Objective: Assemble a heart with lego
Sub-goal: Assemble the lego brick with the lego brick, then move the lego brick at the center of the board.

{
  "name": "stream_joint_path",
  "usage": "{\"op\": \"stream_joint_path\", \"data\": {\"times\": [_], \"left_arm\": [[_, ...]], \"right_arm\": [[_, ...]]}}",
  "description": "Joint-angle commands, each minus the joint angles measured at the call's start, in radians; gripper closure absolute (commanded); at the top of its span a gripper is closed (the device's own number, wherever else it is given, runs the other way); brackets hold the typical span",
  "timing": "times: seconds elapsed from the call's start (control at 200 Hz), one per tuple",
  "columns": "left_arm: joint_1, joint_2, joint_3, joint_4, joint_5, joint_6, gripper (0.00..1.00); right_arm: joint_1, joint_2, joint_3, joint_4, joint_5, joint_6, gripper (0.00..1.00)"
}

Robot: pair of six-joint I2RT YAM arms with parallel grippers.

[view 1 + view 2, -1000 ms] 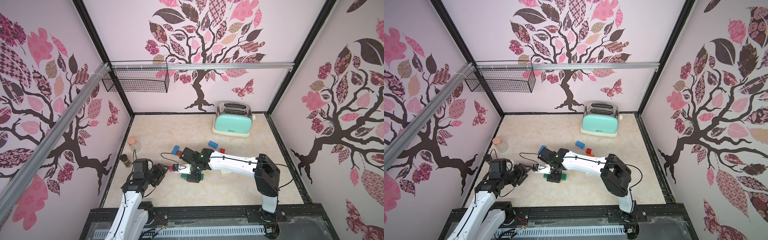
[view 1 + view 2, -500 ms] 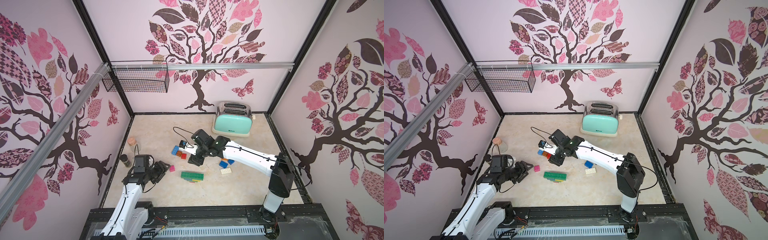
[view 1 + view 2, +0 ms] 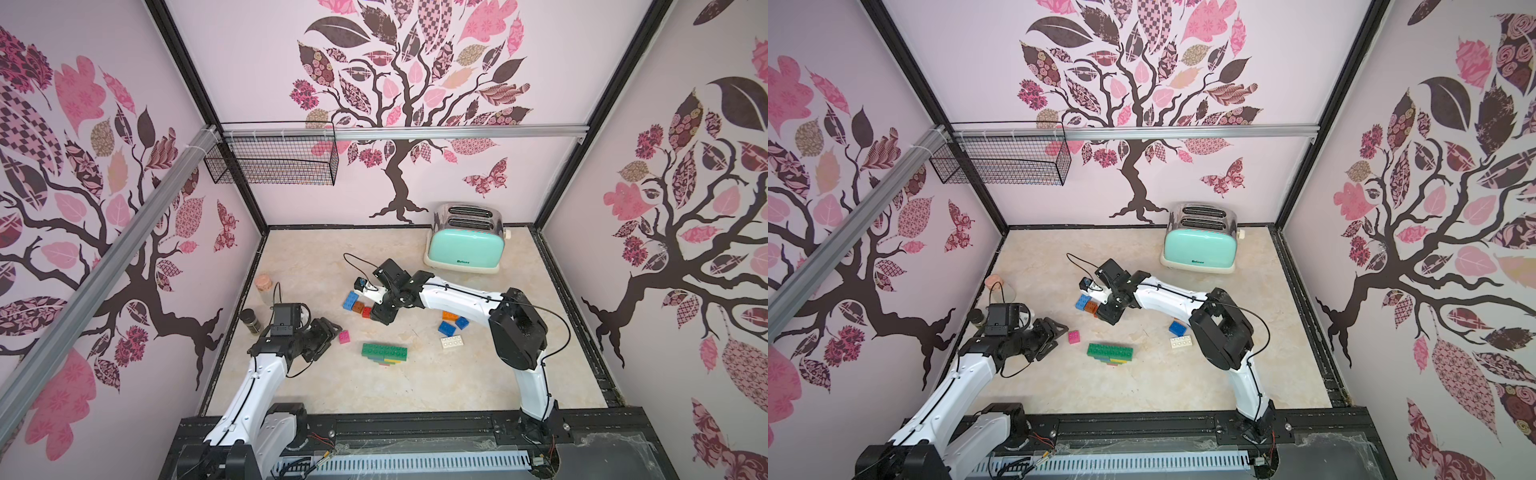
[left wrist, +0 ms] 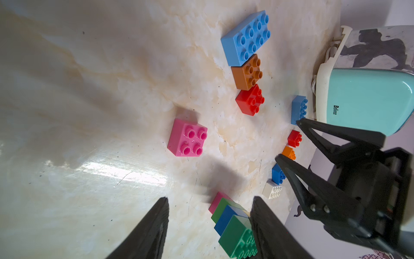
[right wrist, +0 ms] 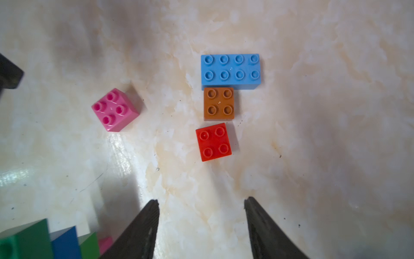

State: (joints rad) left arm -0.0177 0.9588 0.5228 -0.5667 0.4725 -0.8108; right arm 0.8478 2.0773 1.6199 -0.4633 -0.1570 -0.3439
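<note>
The red brick (image 5: 213, 142) at the near end of the row of bricks lies beyond the right gripper's fingers, so the gripper will next move gently down and outward until its open fingers are on both sides of that brick.
A part-built lego stack (image 3: 384, 354) (image 3: 1110, 353), green on top with blue, yellow and pink layers under it, lies mid-floor. A loose pink brick (image 3: 344, 336) (image 4: 188, 138) sits left of it. Behind, a blue brick (image 5: 230, 70), a brown brick (image 5: 218, 103) and a red brick (image 5: 213, 142) form a row. My right gripper (image 3: 380, 318) (image 5: 201, 199) hangs open just short of the red brick, with nothing in it. Low at the left, my left gripper (image 3: 328, 330) (image 4: 210, 199) is open and empty too, the stack beside one finger.
Orange, blue and white bricks (image 3: 452, 330) lie right of the stack. A mint toaster (image 3: 465, 245) stands at the back right. Two small jars (image 3: 264, 286) stand by the left wall, and a wire basket (image 3: 274, 158) hangs above them.
My right arm swung from over the green stack back to the blue, brown and red row, and its jaws widened slightly. The left arm has hardly moved.
</note>
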Motion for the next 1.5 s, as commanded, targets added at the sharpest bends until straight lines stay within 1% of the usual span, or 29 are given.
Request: {"op": "stream_joint_path", "data": {"times": [0.0, 0.275, 0.385, 0.56, 0.645, 0.735, 0.865, 0.96, 1.015, 1.08, 1.17, 1.331, 1.421, 1.496], "left_arm": [[-0.002, 0.018, 0.025, 0.036, -0.006, 0.011, 0.38], [-0.002, 0.036, 0.023, 0.049, -0.011, 0.002, 0.39], [-0.002, 0.041, 0.021, 0.052, -0.012, -0.002, 0.39], [-0.001, 0.047, 0.01, 0.065, -0.013, -0.009, 0.39], [0.0, 0.049, 0.006, 0.072, -0.012, -0.01, 0.39], [0.005, 0.051, 0.004, 0.073, -0.007, -0.008, 0.39], [0.018, 0.044, -0.004, 0.071, 0.0, -0.008, 0.39], [0.019, 0.036, -0.007, 0.068, 0.0, -0.005, 0.4], [0.019, 0.034, -0.01, 0.067, -0.002, -0.003, 0.4], [0.019, 0.029, -0.012, 0.065, -0.004, 0.002, 0.4], [0.019, 0.03, -0.013, 0.064, 0.0, 0.018, 0.4], [0.01, 0.048, -0.003, 0.046, 0.02, 0.034, 0.4], [-0.02, 0.039, -0.007, 0.061, 0.014, 0.018, 0.4], [-0.07, 0.047, -0.006, 0.071, -0.007, 0.003, 0.4]], "right_arm": [[-0.011, 0.032, 0.045, 0.043, -0.028, -0.033, 0.34], [-0.032, 0.155, 0.158, 0.008, -0.108, -0.082, 0.34], [-0.032, 0.177, 0.168, 0.009, -0.137, -0.089, 0.34], [-0.027, 0.208, 0.188, 0.01, -0.136, -0.092, 0.34], [-0.019, 0.22, 0.19, 0.014, -0.109, -0.101, 0.35], [-0.007, 0.23, 0.186, 0.018, -0.078, -0.114, 0.4], [0.003, 0.228, 0.168, 0.041, -0.051, -0.113, 0.51], [0.004, 0.208, 0.143, 0.074, -0.048, -0.115, 0.57], [0.004, 0.194, 0.136, 0.076, -0.049, -0.122, 0.63], [0.003, 0.17, 0.122, 0.063, -0.056, -0.136, 0.68], [0.001, 0.116, 0.069, 0.068, -0.031, -0.148, 0.69], [-0.021, -0.001, -0.082, 0.078, -0.002, -0.155, 0.69], [-0.041, -0.073, -0.174, 0.077, 0.012, -0.153, 0.69], [-0.057, -0.119, -0.242, 0.059, 0.024, -0.164, 0.68]]}}
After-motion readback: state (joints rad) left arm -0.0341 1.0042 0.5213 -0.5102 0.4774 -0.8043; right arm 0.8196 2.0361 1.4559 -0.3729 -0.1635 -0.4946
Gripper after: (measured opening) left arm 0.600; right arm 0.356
